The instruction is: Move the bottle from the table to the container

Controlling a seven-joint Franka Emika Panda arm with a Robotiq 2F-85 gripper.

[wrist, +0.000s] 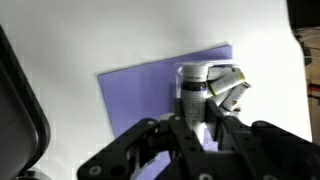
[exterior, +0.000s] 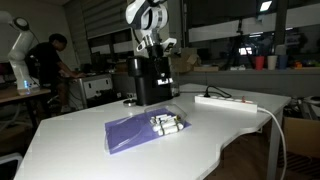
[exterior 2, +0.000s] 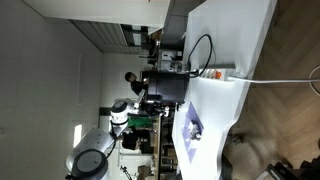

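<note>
I will next move my gripper toward the right in the wrist view, over the clear container (exterior: pixel 164 123) (wrist: pixel 226 88). Then I will lower it to let go of the bottle, since similar bottles lie inside.
My gripper (wrist: pixel 200 126) is shut on a small dark bottle (wrist: pixel 191 97) with a white cap, held upright between the fingers. Below it lies a purple mat (wrist: pixel 140 95) with a few more small bottles (wrist: pixel 227 86) on their sides. The black container (wrist: pixel 18 110) shows at the left edge of the wrist view. In an exterior view the gripper (exterior: pixel 151 50) hangs high, beside the upper part of the tall black container (exterior: pixel 150 85), behind the mat (exterior: pixel 130 132) and its bottles (exterior: pixel 166 125). The container (exterior 2: pixel 170 88) and mat (exterior 2: pixel 190 125) show in both exterior views.
A flat white power strip (exterior: pixel 226 101) with a cable lies on the white table (exterior: pixel 80 140) beside the container; it also shows in an exterior view (exterior 2: pixel 215 72). A person (exterior: pixel 48 62) works at a bench in the background. The table's curved front edge is near the mat.
</note>
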